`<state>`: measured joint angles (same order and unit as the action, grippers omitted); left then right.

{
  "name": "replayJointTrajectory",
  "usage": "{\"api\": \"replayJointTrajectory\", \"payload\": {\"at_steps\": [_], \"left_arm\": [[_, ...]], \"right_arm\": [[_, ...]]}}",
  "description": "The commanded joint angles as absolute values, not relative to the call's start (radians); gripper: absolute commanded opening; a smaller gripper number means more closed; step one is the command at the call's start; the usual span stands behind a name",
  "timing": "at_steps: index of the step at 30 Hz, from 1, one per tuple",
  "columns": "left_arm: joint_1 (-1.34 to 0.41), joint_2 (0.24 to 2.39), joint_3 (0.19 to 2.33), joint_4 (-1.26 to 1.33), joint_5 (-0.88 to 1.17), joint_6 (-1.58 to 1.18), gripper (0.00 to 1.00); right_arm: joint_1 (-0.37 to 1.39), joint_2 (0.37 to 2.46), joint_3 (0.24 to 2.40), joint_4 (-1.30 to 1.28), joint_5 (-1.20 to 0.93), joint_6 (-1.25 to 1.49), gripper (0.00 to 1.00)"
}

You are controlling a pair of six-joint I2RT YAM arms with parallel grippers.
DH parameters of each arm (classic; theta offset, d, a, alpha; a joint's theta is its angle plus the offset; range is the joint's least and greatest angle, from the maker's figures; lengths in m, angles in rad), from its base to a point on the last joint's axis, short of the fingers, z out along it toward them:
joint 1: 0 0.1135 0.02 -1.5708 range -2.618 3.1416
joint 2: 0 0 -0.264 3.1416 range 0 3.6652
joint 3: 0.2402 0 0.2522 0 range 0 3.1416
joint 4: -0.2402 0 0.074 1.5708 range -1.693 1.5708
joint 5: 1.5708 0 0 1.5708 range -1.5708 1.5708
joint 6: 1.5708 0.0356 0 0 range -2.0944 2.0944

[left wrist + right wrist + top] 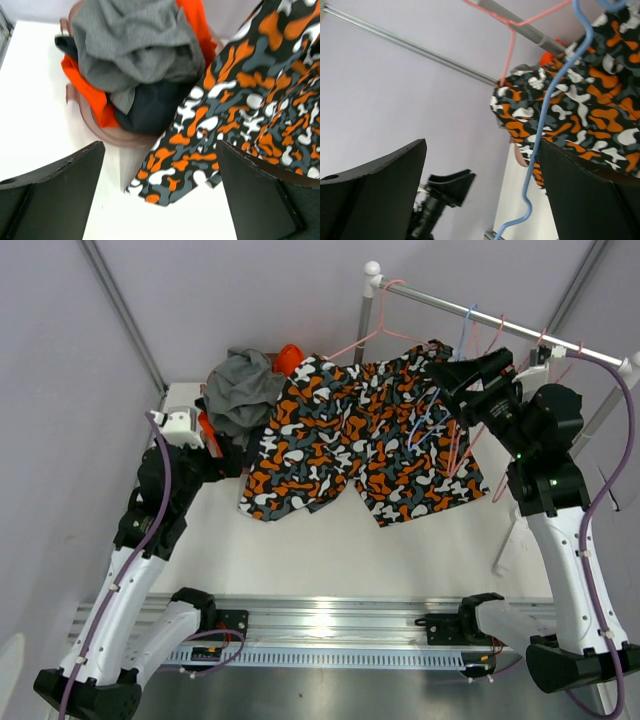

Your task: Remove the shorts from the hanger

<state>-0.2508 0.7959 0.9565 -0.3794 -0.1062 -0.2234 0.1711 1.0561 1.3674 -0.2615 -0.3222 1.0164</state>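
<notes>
The robot's right gripper will move along the bar onto the pink hanger's arm at the shorts' waist, because that arm is to the gripper's left in the top view.
The blotch-patterned shorts (pixel 360 440) hang from a pink hanger (pixel 375 332) on the rail and drape onto the table. My left gripper (pixel 228 458) is open above their lower left corner, and that corner (pixel 170 175) lies on the table well below it. My right gripper (pixel 445 375) is open at the shorts' upper right. A blue hanger wire (pixel 555 100) runs between its fingers, close to the right one, with the shorts (pixel 570 115) behind. Grey (pixel 135 45), orange (pixel 85 92) and charcoal (pixel 150 107) shorts lie piled. The pink navy-print shorts are out of view.
The pile sits in a brownish-pink basket (pixel 100 134) at the back left (pixel 245 390). The metal rail (pixel 500 320) crosses the back right on a white post (pixel 368 310), carrying several empty pink and blue hangers (pixel 545 345). Lilac walls enclose the table.
</notes>
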Motion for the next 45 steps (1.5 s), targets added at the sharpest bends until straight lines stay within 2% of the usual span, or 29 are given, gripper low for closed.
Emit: {"api": "replayJointTrajectory", "payload": {"at_steps": [1, 6, 10, 13, 16, 19, 22, 25, 32, 40, 45], "left_arm": [[-0.256, 0.746, 0.905, -0.373, -0.098, -0.198, 0.99], [-0.256, 0.69, 0.841, -0.367, -0.104, -0.196, 0.99], [-0.256, 0.67, 0.815, -0.356, -0.104, -0.196, 0.99], [-0.256, 0.661, 0.799, -0.353, -0.103, -0.193, 0.99], [-0.256, 0.655, 0.793, -0.351, -0.1, -0.193, 0.99], [-0.256, 0.649, 0.784, -0.342, -0.092, -0.195, 0.99], [-0.256, 0.656, 0.785, -0.334, -0.08, -0.196, 0.99], [-0.256, 0.666, 0.779, -0.341, -0.081, -0.196, 0.99], [-0.258, 0.646, 0.778, -0.342, -0.089, -0.192, 0.99], [-0.261, 0.647, 0.775, -0.342, -0.078, -0.196, 0.99], [-0.284, 0.646, 0.773, -0.342, -0.078, -0.193, 0.99]], "right_arm": [[0.216, 1.029, 1.495, -0.272, -0.287, 1.005, 0.99], [0.348, 1.071, 1.61, -0.354, -0.169, 0.967, 0.99], [0.489, 1.166, 1.832, -0.567, 0.106, 0.839, 0.99], [0.497, 1.241, 1.92, -0.719, 0.158, 0.784, 0.99], [0.495, 1.236, 1.882, -0.768, 0.179, 0.759, 1.0], [0.494, 1.169, 1.752, -0.727, 0.18, 0.779, 0.99], [0.495, 1.106, 1.616, -0.559, 0.103, 0.804, 1.0], [0.495, 1.114, 1.572, -0.373, 0.008, 0.808, 1.0], [0.511, 1.348, 1.749, -0.201, -0.15, 0.842, 0.99], [0.526, 1.618, 1.885, -0.189, -0.078, 0.815, 0.98], [0.526, 1.701, 1.948, -0.215, -0.002, 0.789, 0.97]]}}
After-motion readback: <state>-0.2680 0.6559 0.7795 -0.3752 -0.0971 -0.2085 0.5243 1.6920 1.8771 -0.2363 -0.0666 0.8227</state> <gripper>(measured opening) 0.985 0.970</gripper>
